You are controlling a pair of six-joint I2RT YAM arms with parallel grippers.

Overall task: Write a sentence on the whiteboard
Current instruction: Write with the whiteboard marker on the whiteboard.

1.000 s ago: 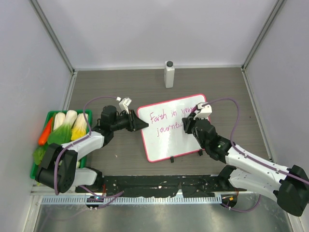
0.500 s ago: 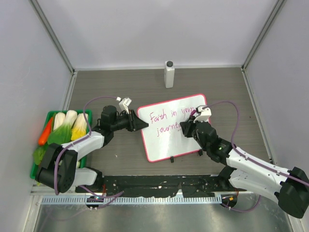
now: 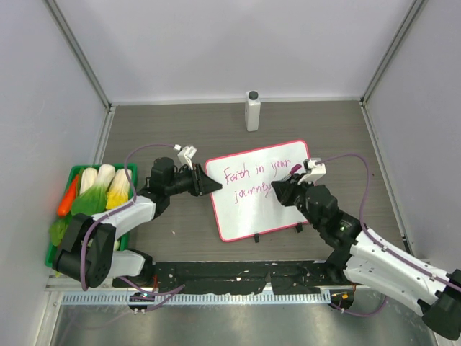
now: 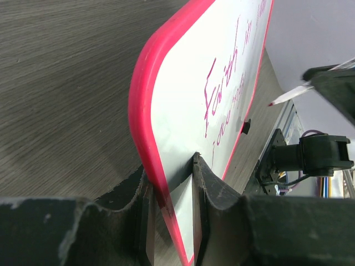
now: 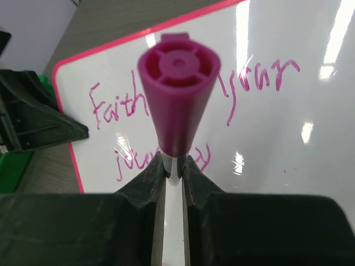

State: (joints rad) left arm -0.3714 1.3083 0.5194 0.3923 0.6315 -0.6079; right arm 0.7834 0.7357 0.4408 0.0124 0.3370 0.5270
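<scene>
My right gripper needs to add one last pen stroke next and only then will move back and down to let go of the marker, since the sentence (image 3: 248, 182) is nearly complete. Bare tabletop by the clip feet is below and back of this gripper.
The whiteboard (image 3: 248, 216), white with a pink-red frame, lies tilted on the table right of centre. My left gripper (image 3: 215, 186) is shut on its left edge, one finger on each face (image 4: 172, 166). The sentence (image 3: 248, 182) in pink cursive reads "Faith in your journey" on two lines (image 5: 111, 108). A magenta-capped marker (image 5: 176, 94) is clamped in my right gripper (image 5: 175, 163), which is shut on its white barrel and hovers over the board's right half (image 3: 284, 189). In the left wrist view the marker tip (image 4: 273, 103) stands just off the board surface (image 4: 183, 111).
A white bottle (image 3: 252, 110) with a dark cap stands at the back centre. At the far left is a green tray (image 3: 134, 173) holding vegetables (image 3: 101, 189). Two black clip feet (image 3: 256, 238) sit on the board's near edge. Grey walls close in both sides.
My right arm has drawn back to the right and toward the near edge, lifting the marker away from the writing and uncovering "your". The left gripper and the board have stayed still.
</scene>
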